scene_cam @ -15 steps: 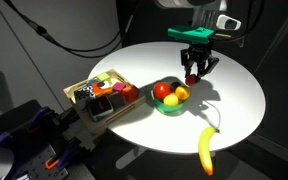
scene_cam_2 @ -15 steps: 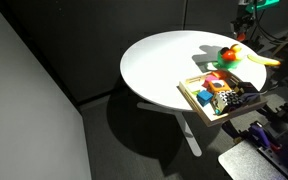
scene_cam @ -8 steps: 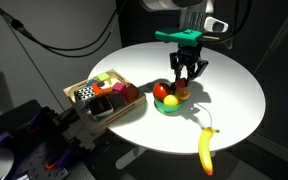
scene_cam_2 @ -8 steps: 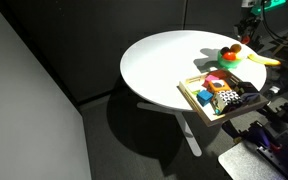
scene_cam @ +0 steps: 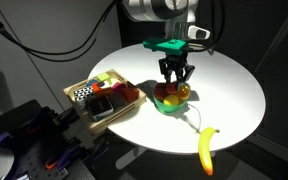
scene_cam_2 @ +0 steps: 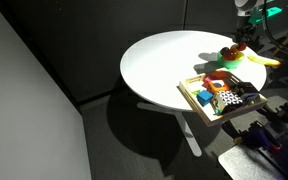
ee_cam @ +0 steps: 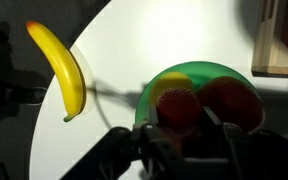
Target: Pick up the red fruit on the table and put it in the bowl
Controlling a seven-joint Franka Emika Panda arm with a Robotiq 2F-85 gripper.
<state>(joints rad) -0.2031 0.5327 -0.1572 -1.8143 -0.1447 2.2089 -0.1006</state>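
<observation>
My gripper should next move down a little toward the fruits in the small green bowl and release the bumpy red fruit point(ee_cam: 177, 108), since it still hangs above them.
My gripper point(scene_cam: 176, 78) hangs right over the small green bowl point(scene_cam: 160, 107) on the white table point(scene_cam: 234, 85). In the wrist view the jaws point(ee_cam: 179, 118) are shut on a bumpy red fruit point(ee_cam: 177, 108), held just above the bowl point(ee_cam: 196, 72). Inside the bowl lie a larger red fruit point(ee_cam: 234, 100) and a yellow fruit point(ee_cam: 162, 92). In an exterior view the gripper point(scene_cam_2: 242, 40) stands over the bowl point(scene_cam_2: 227, 57) at the table's far side.
A banana point(scene_cam: 206, 149) lies on the table near its edge, also in the wrist view point(ee_cam: 62, 66). A square wooden tray point(scene_cam: 106, 95) with several toys sits beside the bowl at the table's rim point(scene_cam_2: 220, 95).
My gripper has moved sideways with the red fruit from beside the bowl to directly over it, and has come down a little.
</observation>
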